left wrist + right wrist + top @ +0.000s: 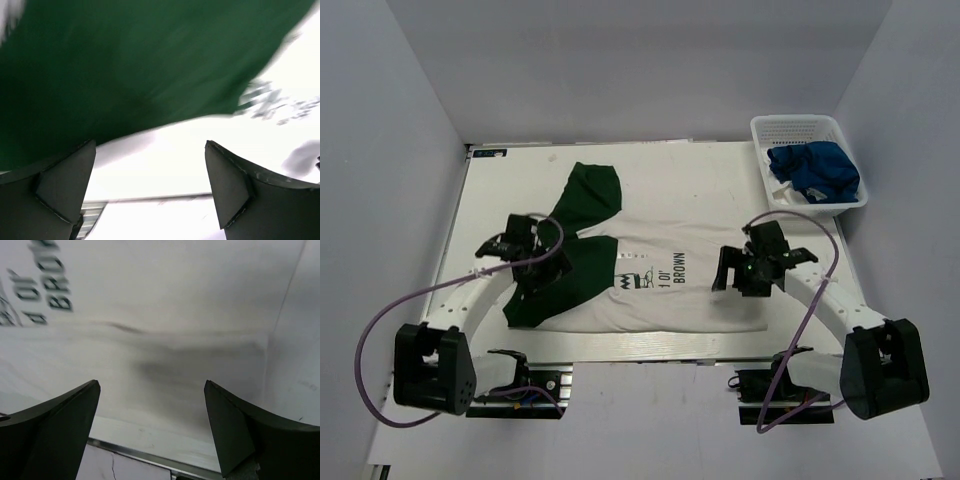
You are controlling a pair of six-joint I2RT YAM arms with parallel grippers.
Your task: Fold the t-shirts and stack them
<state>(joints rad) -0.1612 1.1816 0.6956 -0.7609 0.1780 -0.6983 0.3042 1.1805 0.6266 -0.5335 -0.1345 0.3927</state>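
Observation:
My left gripper moves outward next, then lowers onto the end edge of the far green sleeve (581,167), since that edge lies outward of it on the tabletop.
The white t-shirt with dark green sleeves and "BROWN" print (660,285) lies spread on the table, collar to the left. One green sleeve (588,195) points to the far side; the other is folded onto the body near the front left (560,285). My left gripper (542,272) is open and empty over that folded green sleeve (125,65). My right gripper (740,275) is open and empty over the shirt's white hem end (165,315). A royal blue t-shirt (815,170) lies crumpled in the basket.
A white mesh basket (790,128) stands at the table's far right corner. The table's front metal edge (650,345) runs just below the shirt, and shows in the right wrist view (145,457). Grey walls close in the left, back and right.

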